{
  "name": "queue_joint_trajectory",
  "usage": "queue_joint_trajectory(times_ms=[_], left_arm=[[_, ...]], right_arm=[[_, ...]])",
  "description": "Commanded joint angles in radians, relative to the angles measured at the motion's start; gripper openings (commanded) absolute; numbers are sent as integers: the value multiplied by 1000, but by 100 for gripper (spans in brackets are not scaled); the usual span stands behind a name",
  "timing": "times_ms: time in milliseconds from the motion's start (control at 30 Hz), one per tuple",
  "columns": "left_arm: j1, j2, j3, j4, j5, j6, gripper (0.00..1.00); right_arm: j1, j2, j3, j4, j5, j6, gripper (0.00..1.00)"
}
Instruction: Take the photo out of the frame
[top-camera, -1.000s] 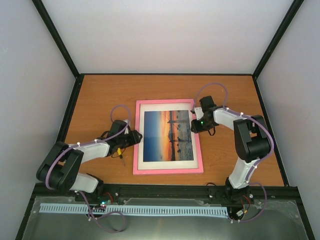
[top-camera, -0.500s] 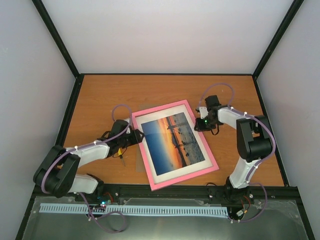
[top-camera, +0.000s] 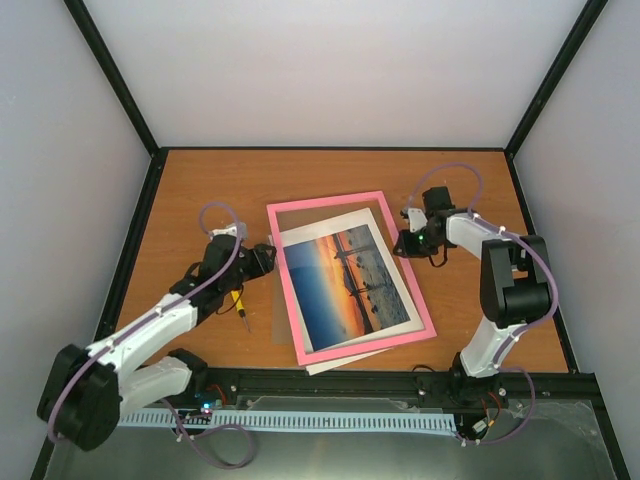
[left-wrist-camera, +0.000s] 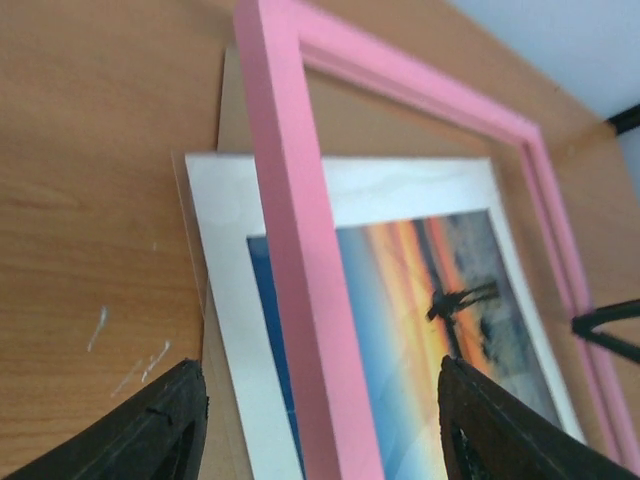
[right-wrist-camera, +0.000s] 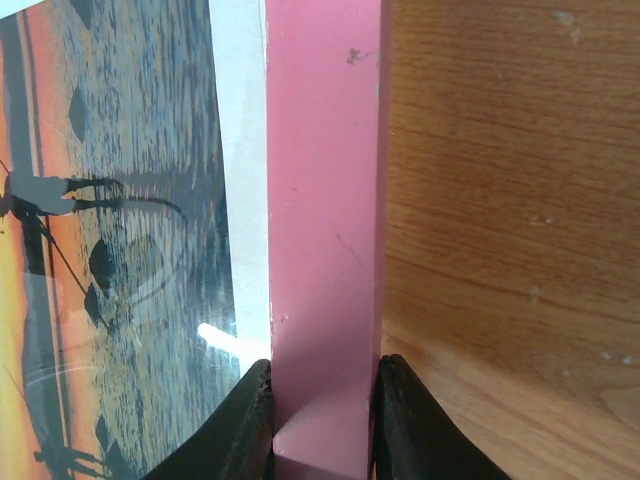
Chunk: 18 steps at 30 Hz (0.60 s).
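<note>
The frame (top-camera: 350, 198) lies over the mat, so my right gripper will carry it to the right in the top view and let it go on bare wood by the side rail (top-camera: 503, 200).
The pink frame (top-camera: 350, 198) lies skewed on the table, raised off its contents, and my right gripper (top-camera: 408, 240) is shut on its right bar. In the right wrist view both fingers (right-wrist-camera: 250, 420) press that pink bar (right-wrist-camera: 325, 200). The sunset photo (top-camera: 345, 280) sits under the white mat (top-camera: 330, 363), which pokes out below the frame's near corner. My left gripper (top-camera: 268, 255) is at the frame's left bar, open. In the left wrist view its fingers (left-wrist-camera: 150, 425) stand wide on either side of the bar (left-wrist-camera: 300, 270), over the photo (left-wrist-camera: 420, 290), touching nothing.
A brown backing board (top-camera: 277, 322) shows as a sliver left of the mat, and in the left wrist view (left-wrist-camera: 232, 110) too. A small yellow-handled tool (top-camera: 238, 303) lies on the wood table (top-camera: 200, 190) by my left arm. Black rails edge the table.
The frame has swung counter-clockwise, then come away from the mat and photo, which now stick out at its near corner. My right gripper closed on the right bar. My left arm rose.
</note>
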Motion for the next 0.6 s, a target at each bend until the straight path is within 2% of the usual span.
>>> queue_joint_trajectory(times_ms=[0,133,300,567], left_arm=[[-7,-121,62,-99,-116,29,63],[-7,-189,79,-160,-168,63,64],[-7,-195,78,-171,-169,76,65],[-7,-137,48,-123,-111,57,65]], right_arm=[[-34,-52,50,-15,-79,-16,3],[-87,-49,109,-66,-74,-64,3],[-186,-28,197,-136,-32,-187,3],[-447,97,463,-321,-5,-394,3]])
